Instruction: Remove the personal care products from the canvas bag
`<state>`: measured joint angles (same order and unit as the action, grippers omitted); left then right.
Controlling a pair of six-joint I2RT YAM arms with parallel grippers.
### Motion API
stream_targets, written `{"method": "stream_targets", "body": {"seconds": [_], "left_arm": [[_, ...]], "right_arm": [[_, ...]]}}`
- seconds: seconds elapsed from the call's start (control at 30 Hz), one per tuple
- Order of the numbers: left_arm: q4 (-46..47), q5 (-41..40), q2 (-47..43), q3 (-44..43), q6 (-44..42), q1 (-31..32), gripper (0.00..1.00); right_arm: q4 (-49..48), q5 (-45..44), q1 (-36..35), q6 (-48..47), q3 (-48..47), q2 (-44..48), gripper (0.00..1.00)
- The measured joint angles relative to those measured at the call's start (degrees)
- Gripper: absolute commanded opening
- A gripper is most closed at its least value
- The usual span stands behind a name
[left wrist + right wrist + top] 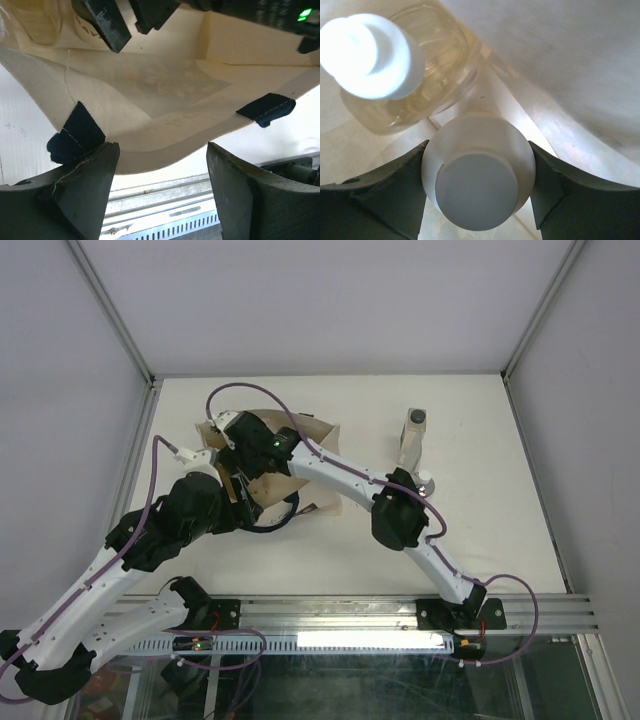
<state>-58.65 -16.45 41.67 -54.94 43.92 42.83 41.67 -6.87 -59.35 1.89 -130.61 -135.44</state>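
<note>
One other bottle already stands beside the silver-topped bottle on the table, so I need to lift my right gripper from the bag (318, 434), move it toward the right in the top view and lower it there.
The beige canvas bag (318, 434) lies at the table's middle left. My right gripper (226, 434) reaches into its mouth. In the right wrist view it (479, 146) is shut on the cream cylindrical bottle (477, 175), a finger against each side. The clear amber-liquid bottle (405, 75) with a white cap lies just beyond it inside the bag (570, 60). My left gripper (162, 150) is open at the bag's near rim (165, 145), its left finger (85, 175) touching a navy handle (75, 132). The clear rectangular bottle (413, 436) with a grey cap and a smaller white-capped one (427, 481) stand outside the bag on the right.
A small dark tab (267, 110) sits on the bag's rim. The right arm's elbow (400, 508) hangs close beside the smaller white-capped bottle. Metal rails (350, 615) run along the table's near edge, and frame walls stand at the left, right and back.
</note>
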Motion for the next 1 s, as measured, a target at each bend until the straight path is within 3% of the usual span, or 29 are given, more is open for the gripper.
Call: {"method": "stream_targets", "body": {"seconds": [0.53, 1.0], "left_arm": [[0.5, 0.0, 0.7, 0.0, 0.0, 0.0, 0.75], [1.25, 0.11, 1.66, 0.0, -0.02, 0.0, 0.75]], "right_arm": [[0.52, 12.5, 10.12, 15.13, 9.07, 15.28, 0.0], [-9.68, 28.57, 21.59, 32.37, 24.5, 31.52, 0.0]]}}
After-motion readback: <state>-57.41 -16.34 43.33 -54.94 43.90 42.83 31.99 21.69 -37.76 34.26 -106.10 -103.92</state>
